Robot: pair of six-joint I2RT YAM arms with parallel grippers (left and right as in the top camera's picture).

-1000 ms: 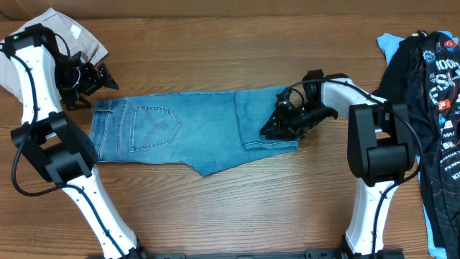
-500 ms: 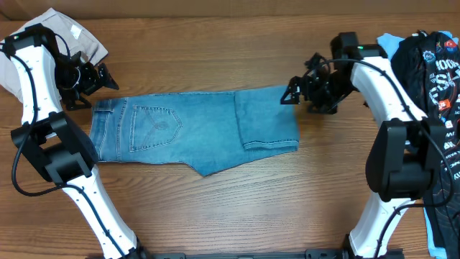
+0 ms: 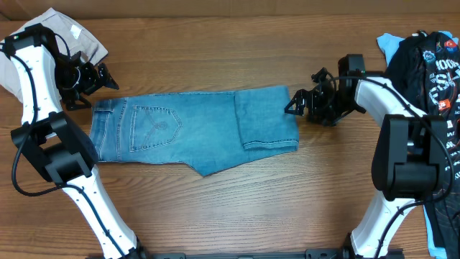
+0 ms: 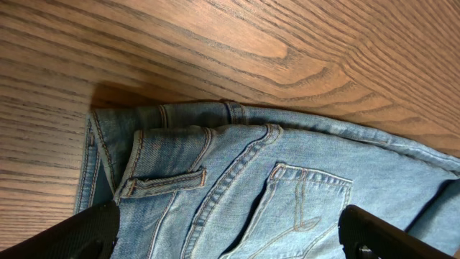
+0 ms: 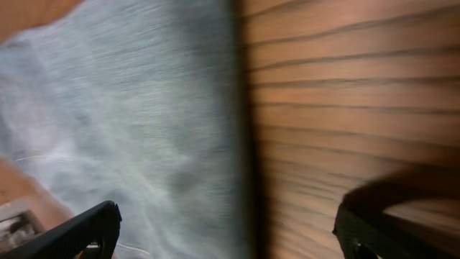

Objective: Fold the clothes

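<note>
The right gripper moves down and slightly back along the jeans' folded edge (image 3: 292, 114) (image 5: 243, 181) next, onto the raised fold.
The light-blue denim jeans (image 3: 187, 126) lie flat across the middle of the table, waistband at the left, legs folded back into a double layer (image 3: 269, 119) at the right. My left gripper (image 3: 108, 78) hovers open just above the waistband corner. In the left wrist view, the belt loops and a stitched back pocket (image 4: 302, 208) show between its wide-apart fingers (image 4: 90, 232). My right gripper (image 3: 298, 95) is open at the jeans' right edge. The blurred right wrist view shows the denim edge (image 5: 144, 129) and bare wood between its fingers (image 5: 392, 234), which hold nothing.
Beige trousers (image 3: 68, 32) lie bunched at the back left, behind the left arm. A black printed tee (image 3: 431, 93) on a pale-blue garment (image 3: 392, 44) is heaped along the right edge. Bare wooden tabletop (image 3: 251, 208) stretches in front of the jeans.
My right gripper has let go of the folded leg end, opened and moved sideways off the denim to the jeans' right edge. The left arm and jeans have not moved.
</note>
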